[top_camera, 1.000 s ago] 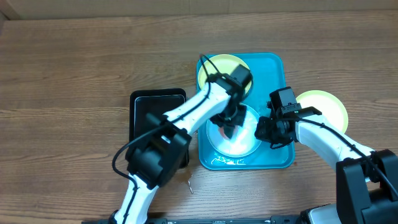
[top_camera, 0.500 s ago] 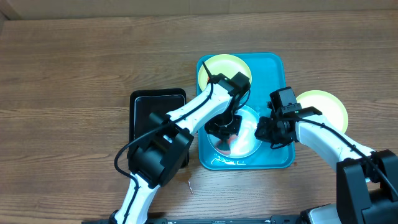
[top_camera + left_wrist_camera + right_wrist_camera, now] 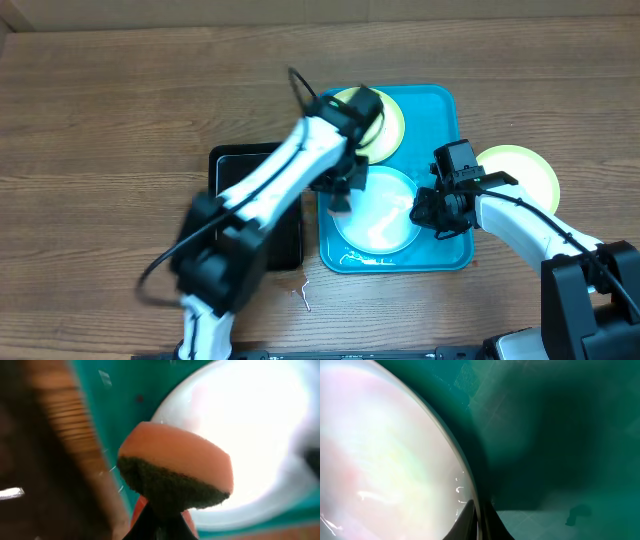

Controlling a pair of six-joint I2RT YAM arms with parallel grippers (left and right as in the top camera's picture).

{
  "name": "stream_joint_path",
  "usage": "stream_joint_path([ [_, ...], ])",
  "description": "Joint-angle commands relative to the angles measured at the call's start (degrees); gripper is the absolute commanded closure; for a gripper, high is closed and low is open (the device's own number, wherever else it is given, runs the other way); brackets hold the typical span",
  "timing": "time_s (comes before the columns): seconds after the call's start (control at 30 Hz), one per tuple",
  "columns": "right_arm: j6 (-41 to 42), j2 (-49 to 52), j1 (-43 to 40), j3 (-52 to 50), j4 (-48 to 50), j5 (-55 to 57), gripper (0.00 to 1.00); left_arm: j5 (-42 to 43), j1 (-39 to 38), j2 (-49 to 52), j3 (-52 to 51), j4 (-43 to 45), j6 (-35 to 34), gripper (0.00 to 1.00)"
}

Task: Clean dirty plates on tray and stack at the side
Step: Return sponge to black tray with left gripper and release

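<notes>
I will move my left gripper to the left in the overhead view over the black tray, lower it and release the sponge, because the tray's bottom is bare there.
The light blue plate [image 3: 380, 218] lies in the front half of the turquoise tray [image 3: 445, 110]. My right gripper [image 3: 428, 214] is shut on its right rim, seen close in the right wrist view [image 3: 479, 510]. A pale yellow-green plate [image 3: 385, 120] lies at the tray's back, partly under my left arm. A second pale yellow-green plate [image 3: 525, 170] lies on the table right of the tray. My left gripper [image 3: 340, 190] is shut on an orange sponge with a dark scrub side [image 3: 175, 472], held over the tray's left edge beside the blue plate [image 3: 250, 420].
A smaller black tray [image 3: 232, 175] lies left of the turquoise tray, partly under my left arm. A small puddle with a bright glint [image 3: 304, 294] lies on the wooden table in front of it. White streaks mark the tray floor near its front edge [image 3: 365, 260].
My left gripper with the sponge has moved off the middle of the blue plate, left and back to the tray's left edge. The right gripper has stayed on the rim.
</notes>
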Motion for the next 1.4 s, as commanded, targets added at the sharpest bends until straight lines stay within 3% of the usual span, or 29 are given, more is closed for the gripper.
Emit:
stream_joint_path([
  [0.0,0.07,0.28,-0.04,-0.42,-0.13,2.73,0.96,-3.06,3.3,-10.64,2.49,-1.81,-0.94,0.96],
  [0.27,0.07,0.28,-0.04,-0.42,-0.07,2.73,0.95,-15.72,12.13,-14.53,-0.59,-7.54,-1.01,0.96],
  [0.53,0.04,0.28,-0.04,-0.42,-0.26,2.73,0.95,-9.77,15.41,-11.52,-20.22,6.86,-0.98,0.94],
  [0.77,0.04,0.28,-0.04,-0.42,-0.26,2.73,0.96,-9.11,15.47,-9.81,-25.03,12.33,-1.18,0.87],
  [0.8,0.04,0.28,-0.04,-0.42,-0.26,2.75,0.96,-9.11,15.47,-9.88,-24.79,12.31,-1.16,0.82],
  [0.93,-0.17,0.28,-0.04,-0.39,-0.22,2.75,0.95,-9.09,15.72,-10.12,-22.25,9.16,-0.96,0.44],
  [1.13,-2.12,-1.33,-0.02,4.5,-6.36,4.74,0.96,-9.11,18.82,-12.52,-14.84,1.97,-0.46,0.35],
  [1.27,-4.22,-4.44,1.44,12.55,-13.97,5.33,0.96,-9.11,23.34,-15.43,-7.96,-3.56,0.59,0.23],
  [1.3,-5.2,-5.03,2.34,15.3,-16.13,5.35,0.96,-9.11,24.55,-16.02,-6.34,-4.72,0.59,0.08],
  [1.33,-6.1,-5.29,3.26,17.86,-18.03,5.35,0.96,-9.11,25.77,-16.59,-4.74,-5.81,0.59,0.0],
  [1.37,-6.73,-5.31,4.31,20.44,-19.82,5.42,0.96,-9.11,27.23,-17.2,-2.99,-6.97,0.59,0.0],
])
